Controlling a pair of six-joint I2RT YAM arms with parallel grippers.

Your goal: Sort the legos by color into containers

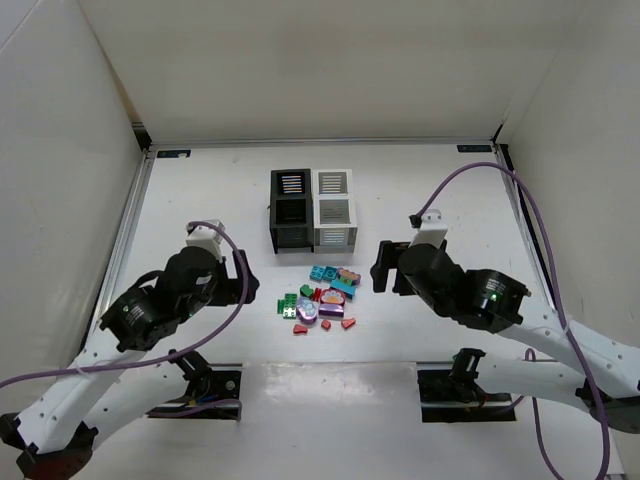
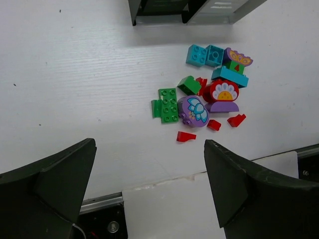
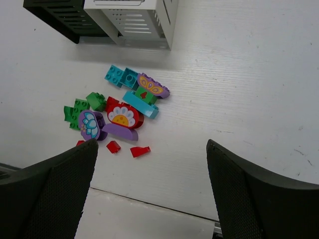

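Note:
I should move my left gripper across and down onto the red flower piece (image 1: 332,297) (image 2: 224,91), because that piece is below my left gripper and to its right in the top view.
The legos (image 1: 320,297) lie in a loose pile on the table between my two arms. In the left wrist view I see a green plate (image 2: 168,104), teal bricks (image 2: 205,55), a purple round piece (image 2: 193,110), a red flower piece (image 2: 224,91) and small red bits (image 2: 186,136). The right wrist view shows the same pile (image 3: 123,114). The black bin (image 1: 290,208) and the white bin (image 1: 333,208) stand side by side just beyond the pile. My left gripper (image 1: 243,283) (image 2: 149,149) is open and empty, left of the pile. My right gripper (image 1: 383,268) (image 3: 152,144) is open and empty, right of it.
White walls enclose the table on three sides. A metal rail (image 1: 135,215) runs along the left edge. A seam in the table surface (image 2: 164,179) crosses near my arm bases. The bins show at the top of both wrist views (image 2: 157,7) (image 3: 134,17).

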